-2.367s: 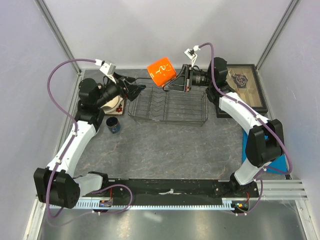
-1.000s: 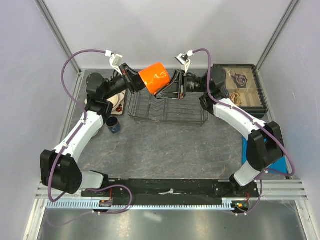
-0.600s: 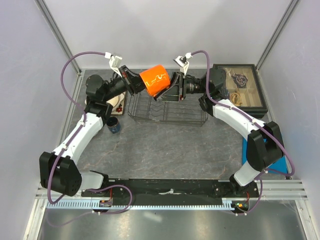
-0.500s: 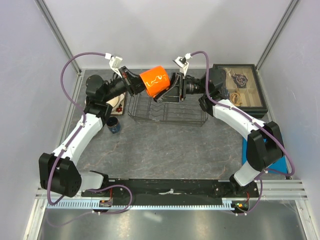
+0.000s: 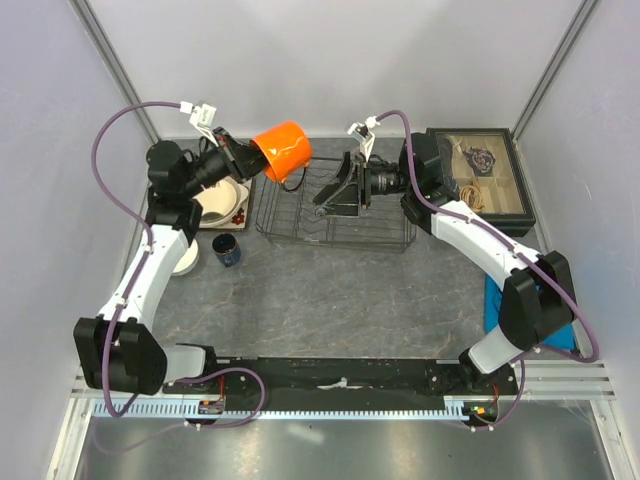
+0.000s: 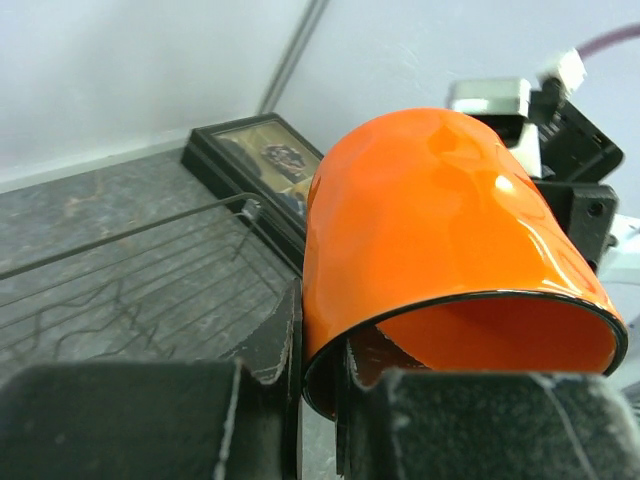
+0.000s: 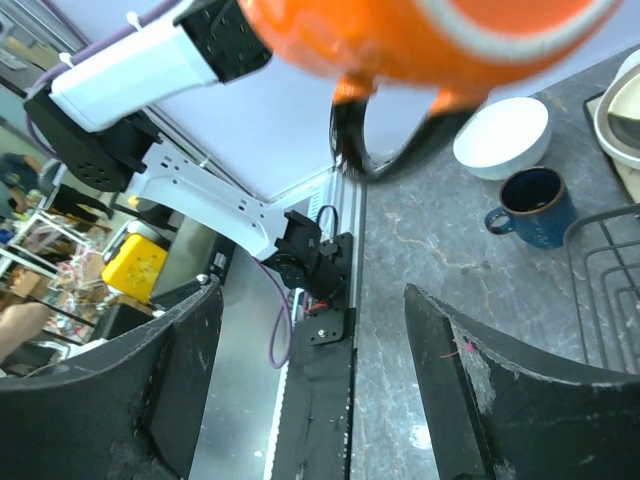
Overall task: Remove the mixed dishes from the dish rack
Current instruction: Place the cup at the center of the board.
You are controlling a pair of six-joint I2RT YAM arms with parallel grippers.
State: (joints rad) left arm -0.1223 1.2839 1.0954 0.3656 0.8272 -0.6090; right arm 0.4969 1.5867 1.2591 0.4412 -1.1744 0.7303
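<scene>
The cup should go on the bare tabletop beside the white bowl next, so my left gripper needs to swing back and down and release it there.
The orange cup (image 5: 283,150) hangs in the air above the left end of the dish rack (image 5: 385,235). My left gripper (image 5: 248,160) is shut on its rim. In the left wrist view one finger sits outside the cup (image 6: 440,220) and one inside, at the gripper (image 6: 318,352). My right gripper (image 5: 332,190) stands open over the rack, apart from the cup, nothing between its fingers (image 7: 470,380). The rack holds no dishes. A dark blue mug (image 5: 227,250), a white bowl (image 5: 186,258) and a cream bowl on a square plate (image 5: 222,205) sit left of the rack.
A black glass-lidded box (image 5: 482,183) of trinkets stands at the back right, close to my right arm. A blue object (image 5: 572,332) lies at the right edge. The mug (image 7: 530,205) and white bowl (image 7: 503,135) show below the blurred cup (image 7: 420,40) in the right wrist view.
My right gripper has opened and let go of the orange cup. The left gripper, shut on the rim, has carried the cup leftwards, away from the right gripper.
</scene>
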